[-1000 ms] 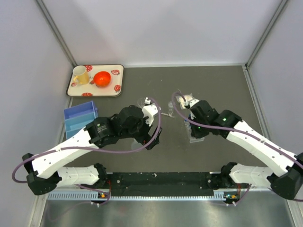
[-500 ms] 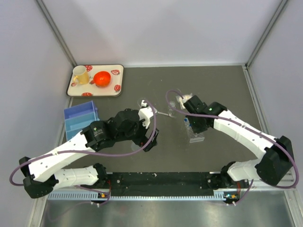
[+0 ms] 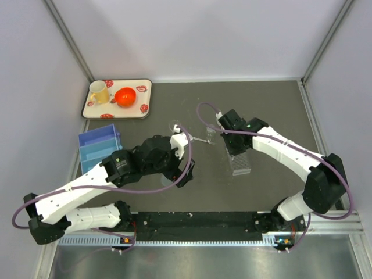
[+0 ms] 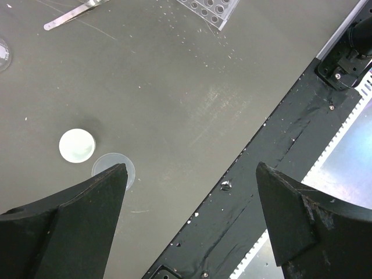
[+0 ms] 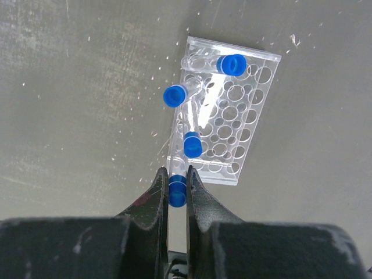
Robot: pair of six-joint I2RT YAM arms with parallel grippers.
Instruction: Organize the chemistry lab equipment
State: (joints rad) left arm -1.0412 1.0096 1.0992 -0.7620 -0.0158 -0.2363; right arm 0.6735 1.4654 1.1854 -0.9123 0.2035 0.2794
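Observation:
The clear end of the tube hangs over the row of holes at the rack's edge, below the right gripper, so the robot next needs to move its right gripper down there and let go of the cap.
My right gripper [image 5: 177,185] is shut on the blue cap of a clear blue-capped tube [image 5: 177,192] and holds it over the far end of the gridded clear tube rack [image 5: 232,122]. Three other blue-capped tubes [image 5: 192,144] stand or lean in the rack. In the top view the rack [image 3: 241,161] lies just below the right gripper [image 3: 231,139]. My left gripper [image 4: 192,192] is open and empty above the table's front edge. Two tiny round cups [image 4: 77,145] lie by its left finger. A thin rod [image 4: 72,14] lies far off.
A patterned tray [image 3: 93,107] at the back left carries a yellow mug [image 3: 99,92] and an orange-red bowl [image 3: 125,96]. A blue bin [image 3: 97,143] stands at the left. The black base rail [image 4: 279,151] runs along the table's near edge.
My right gripper has moved back and to the left over the rack's far end, its arm stretching out. My left arm has shifted slightly between the oldest frame and now.

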